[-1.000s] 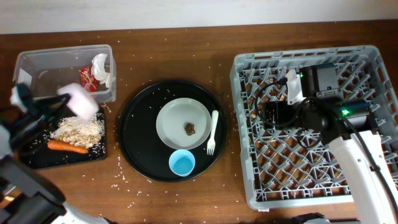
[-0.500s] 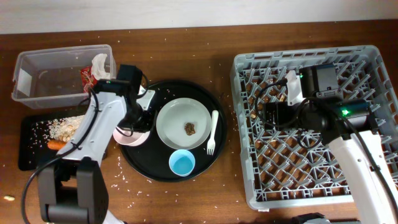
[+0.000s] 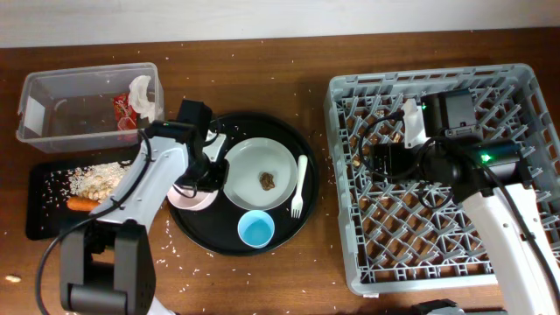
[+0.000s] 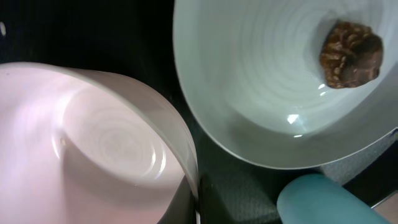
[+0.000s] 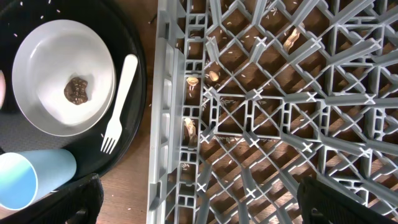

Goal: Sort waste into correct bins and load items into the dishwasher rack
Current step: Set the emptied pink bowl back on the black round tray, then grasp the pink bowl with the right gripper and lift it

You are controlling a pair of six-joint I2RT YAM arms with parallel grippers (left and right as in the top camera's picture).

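Observation:
My right gripper moves across and down onto the pink bowl's rim by the plate next, since that rim is below it, left in the overhead view.
My left gripper (image 3: 199, 178) is shut on the rim of the small pink bowl (image 3: 189, 196), which looks empty (image 4: 93, 143) and sits over the left edge of the round black tray (image 3: 210, 238). Beside it lie the white plate (image 3: 258, 166) with a brown food scrap (image 3: 267, 180), the white fork (image 3: 299, 184) and the blue cup (image 3: 255, 229). The clear box (image 3: 79, 122) holds the red wrapper (image 3: 122, 109) and tissue (image 3: 143, 94). Rice (image 3: 105, 178) and a carrot (image 3: 85, 204) lie in the shallow black tray (image 3: 42, 223). My right gripper (image 5: 199, 202) hangs open over the left rim of the grey rack (image 3: 346, 280).
Rice grains are scattered over the wooden table (image 3: 262, 280) around the tray. Food bits lie under the rack's grid (image 5: 199, 81). The right arm (image 3: 490, 201) stretches across the rack from the front right.
My left arm has swung right with the bowl, from above the shallow black tray to the round tray's left edge beside the plate. The right arm has not moved.

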